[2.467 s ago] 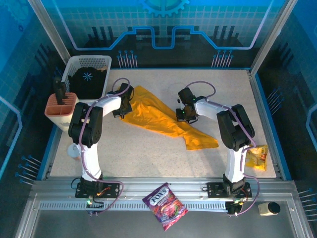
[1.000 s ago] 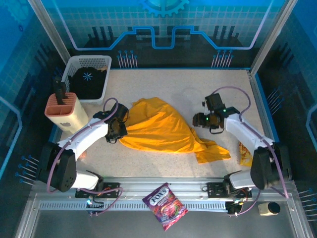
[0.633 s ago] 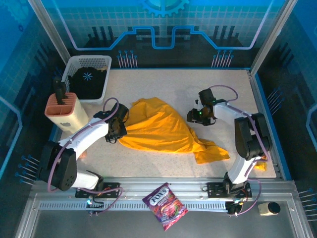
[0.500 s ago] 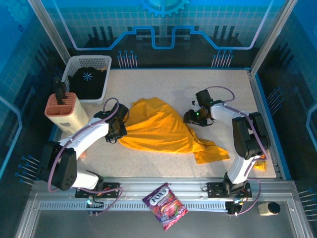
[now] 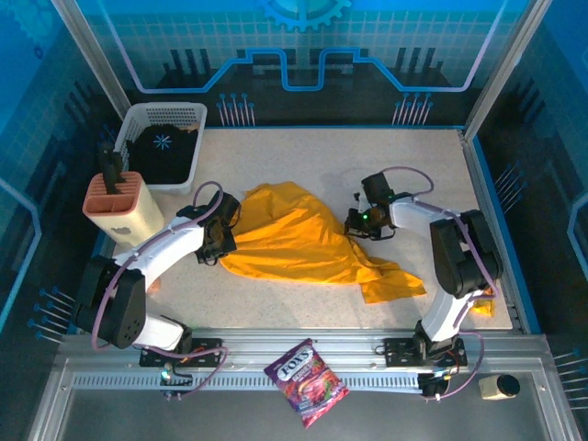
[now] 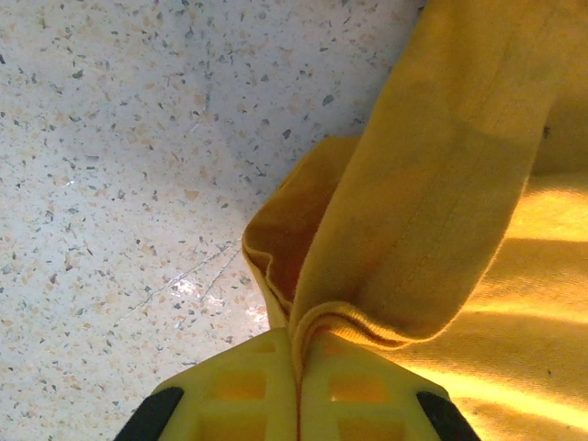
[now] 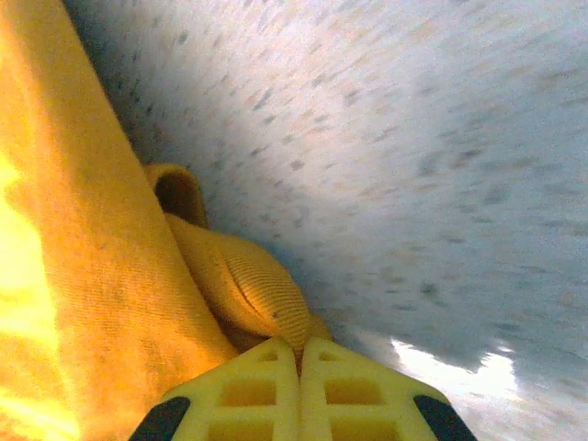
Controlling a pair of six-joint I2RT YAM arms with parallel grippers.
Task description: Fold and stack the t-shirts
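Observation:
My right gripper draws the shirt's ribbed edge over the bare tabletop beside it next. It moves away from my left gripper, spreading the crumpled shirt, and releases.
A golden-yellow t-shirt (image 5: 294,237) lies crumpled across the middle of the speckled table. My left gripper (image 5: 223,244) is shut on the shirt's left edge; in the left wrist view a folded hem of the t-shirt (image 6: 386,211) is pinched between the yellow fingers (image 6: 248,386). My right gripper (image 5: 353,226) is at the shirt's right side, shut on a ribbed band of the t-shirt (image 7: 257,289), which runs into the closed fingertips (image 7: 266,367). A tail of the fabric (image 5: 393,280) trails toward the front right.
A white basket (image 5: 165,118) holding dark cloth stands at the back left, with a peach holder (image 5: 115,204) in front of it. A purple snack bag (image 5: 306,381) lies on the front rail. A yellow packet (image 5: 484,307) sits by the right arm's base.
My right gripper moved left onto the shirt's right edge and shut on the fabric. The left gripper kept its hold and stayed almost still.

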